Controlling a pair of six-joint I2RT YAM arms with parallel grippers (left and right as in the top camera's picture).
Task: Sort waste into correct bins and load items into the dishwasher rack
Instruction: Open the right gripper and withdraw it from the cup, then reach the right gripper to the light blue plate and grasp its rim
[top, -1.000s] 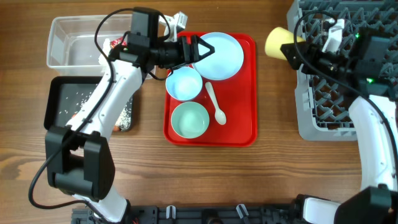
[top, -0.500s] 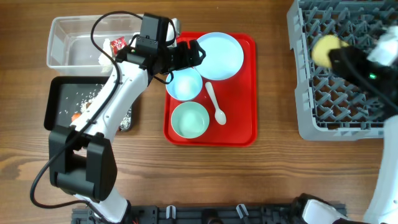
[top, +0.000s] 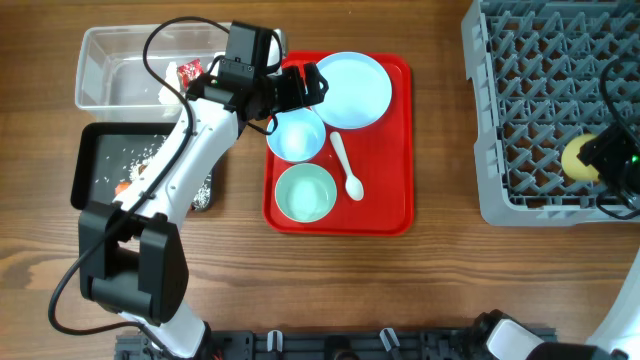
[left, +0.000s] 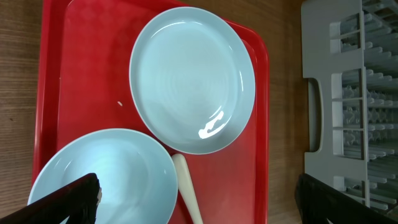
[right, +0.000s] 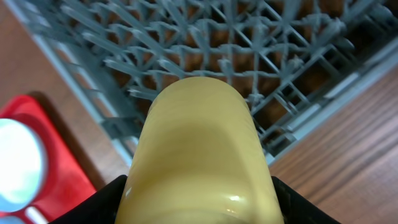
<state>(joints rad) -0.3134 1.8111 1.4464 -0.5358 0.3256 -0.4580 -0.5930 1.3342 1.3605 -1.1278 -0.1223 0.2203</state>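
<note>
My right gripper should next lower the small yellow cup toward the near edge of the grey rack. Then it should put the cup on the grey rack's empty near end (top: 558, 180) (right: 254, 107).
My right gripper (top: 592, 160) is shut on the small yellow cup (top: 578, 158), held over the front right part of the grey dishwasher rack (top: 540, 100); the cup (right: 199, 149) fills the right wrist view. My left gripper (top: 312, 84) is open and empty above the red tray (top: 390, 200), between the pale blue plate (top: 355, 88) and pale blue bowl (top: 296, 135). The plate (left: 191, 78) and bowl (left: 102, 177) show in the left wrist view. The mint-green bowl (top: 305, 193) and white spoon (top: 347, 168) lie on the red tray.
The clear tub (top: 105, 80) at far left holds white napkins (top: 172, 90) and a red wrapper (top: 189, 69). The black tray (top: 90, 170) below it holds rice and an orange piece (top: 121, 188). Bare wood lies between tray and rack.
My right gripper has carried the yellow cup from the rack's far left corner toward its front right. My left gripper shifted slightly left and down over the tray's top, then stayed still.
</note>
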